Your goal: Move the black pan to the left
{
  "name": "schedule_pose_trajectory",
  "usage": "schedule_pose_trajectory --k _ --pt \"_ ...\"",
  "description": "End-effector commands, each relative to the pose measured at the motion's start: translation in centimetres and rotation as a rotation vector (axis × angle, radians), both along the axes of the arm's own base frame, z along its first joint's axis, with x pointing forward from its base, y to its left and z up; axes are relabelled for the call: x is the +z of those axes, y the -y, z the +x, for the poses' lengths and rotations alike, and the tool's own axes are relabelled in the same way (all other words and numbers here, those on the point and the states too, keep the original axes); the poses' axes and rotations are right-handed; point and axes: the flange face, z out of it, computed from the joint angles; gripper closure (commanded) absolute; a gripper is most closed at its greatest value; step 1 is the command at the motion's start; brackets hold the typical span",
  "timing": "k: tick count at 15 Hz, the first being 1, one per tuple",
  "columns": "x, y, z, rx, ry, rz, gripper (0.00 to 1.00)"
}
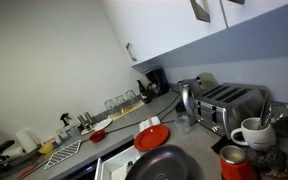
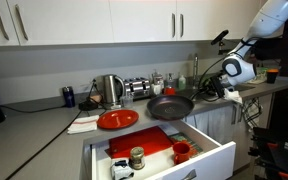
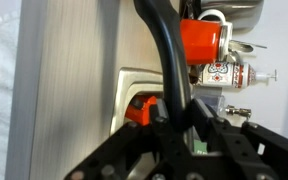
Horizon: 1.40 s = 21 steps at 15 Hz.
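The pan (image 2: 170, 107) in my gripper moves outward by its handle next, onto the bare counter between red plate and toaster. It is released there, since that spot is clear.
The black pan (image 2: 170, 107) is held up above the grey counter to the right of the red plate (image 2: 117, 120), with its handle pointing right. My gripper (image 2: 207, 90) is at that handle. In the wrist view the jaws (image 3: 177, 115) are closed around the pan's black handle (image 3: 164, 50), which runs up out of them. In an exterior view the pan (image 1: 164, 165) lies at the front, just below the red plate (image 1: 152, 137); the gripper does not show there.
An open white drawer (image 2: 214, 152) with a red tray and jars juts out below the pan. A toaster (image 1: 229, 103), kettle (image 1: 187, 100), white mug (image 1: 252, 132) and red mug (image 1: 234, 162) stand nearby. A red moka pot and a patterned soap bottle show under the wrist.
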Motion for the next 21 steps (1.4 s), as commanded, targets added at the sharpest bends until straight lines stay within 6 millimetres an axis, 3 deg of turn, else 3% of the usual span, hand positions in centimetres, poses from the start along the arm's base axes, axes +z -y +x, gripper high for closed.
schedule_pose_trajectory --k 1,6,10,21 --pt "1.1 1.5 -0.3 -0.060 0.087 0.066 0.90" --pt "1.0 2.7 -0.7 -0.121 0.121 0.137 0.90" --pt "1.4 2.4 -0.1 -0.115 0.152 0.156 0.90" --pt "1.5 -2.1 4.5 0.029 0.169 0.148 0.90"
